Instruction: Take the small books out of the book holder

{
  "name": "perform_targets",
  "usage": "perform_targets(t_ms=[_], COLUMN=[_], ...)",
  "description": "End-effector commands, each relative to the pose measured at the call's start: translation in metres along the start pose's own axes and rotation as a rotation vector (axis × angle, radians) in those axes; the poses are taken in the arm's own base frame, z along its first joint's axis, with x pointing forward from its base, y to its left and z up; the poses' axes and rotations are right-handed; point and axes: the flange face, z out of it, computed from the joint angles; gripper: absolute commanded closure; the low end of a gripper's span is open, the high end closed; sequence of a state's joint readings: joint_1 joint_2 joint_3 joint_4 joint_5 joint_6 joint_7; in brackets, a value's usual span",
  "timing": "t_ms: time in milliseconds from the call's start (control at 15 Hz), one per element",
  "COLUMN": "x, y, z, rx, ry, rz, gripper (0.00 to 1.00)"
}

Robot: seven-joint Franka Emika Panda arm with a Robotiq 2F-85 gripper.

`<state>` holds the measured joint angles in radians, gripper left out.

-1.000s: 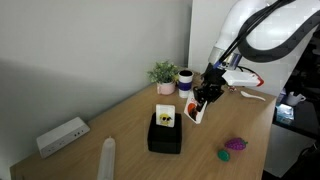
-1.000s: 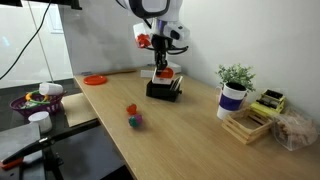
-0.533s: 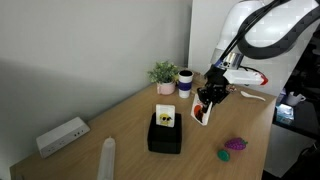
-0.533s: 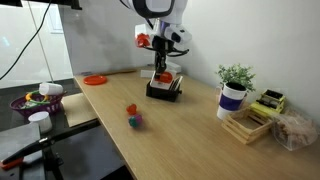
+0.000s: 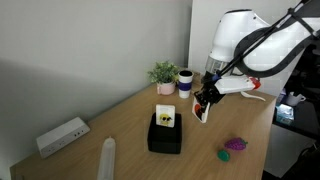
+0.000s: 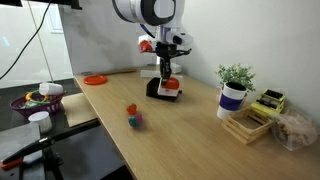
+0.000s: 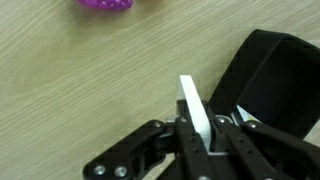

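Note:
I need to move the white book in my gripper toward the cup next, then lower it and let go of it there, because the tabletop [image 6: 188,107] is bare between the holder and the cup.
My gripper [image 7: 200,142] is shut on a small white book [image 7: 194,112], seen edge-on between the fingers in the wrist view. In both exterior views the gripper [image 5: 204,100] [image 6: 167,77] hangs just above the table, with the held book [image 5: 201,113] [image 6: 171,88] showing a red picture. The black book holder [image 5: 165,137] [image 7: 272,80] stands right beside it. Another small book [image 5: 166,116] with a white cover stands upright in the holder's slot.
A potted plant [image 5: 163,75] and a cup [image 5: 185,79] stand at the back. A long white box [image 5: 62,135] and a white cylinder [image 5: 106,158] lie at one end. Purple and green toys [image 5: 233,147] [image 7: 107,4] lie near the table's edge. An orange plate [image 6: 95,79] lies beyond the holder.
The arm has shifted a little sideways, and the held book has come down a little beside the holder. The gripper stays shut on it.

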<state>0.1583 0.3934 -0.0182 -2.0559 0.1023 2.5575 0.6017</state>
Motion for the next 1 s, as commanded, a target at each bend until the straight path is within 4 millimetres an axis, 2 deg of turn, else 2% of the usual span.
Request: perform_targets(t_ms=[0, 267, 667, 933], x=[0.020, 0.040, 0.065, 0.077], y=[-0.014, -0.021, -0.010, -0.010], z=[0.020, 0.046, 0.088, 0.089], rx=[0.009, 0.035, -0.015, -0.019], ry=[0.028, 0.036, 0.017, 0.034], rz=[-0.014, -0.011, 0.032, 0.040], gripper=[0.96, 0.96, 0.96, 0.96])
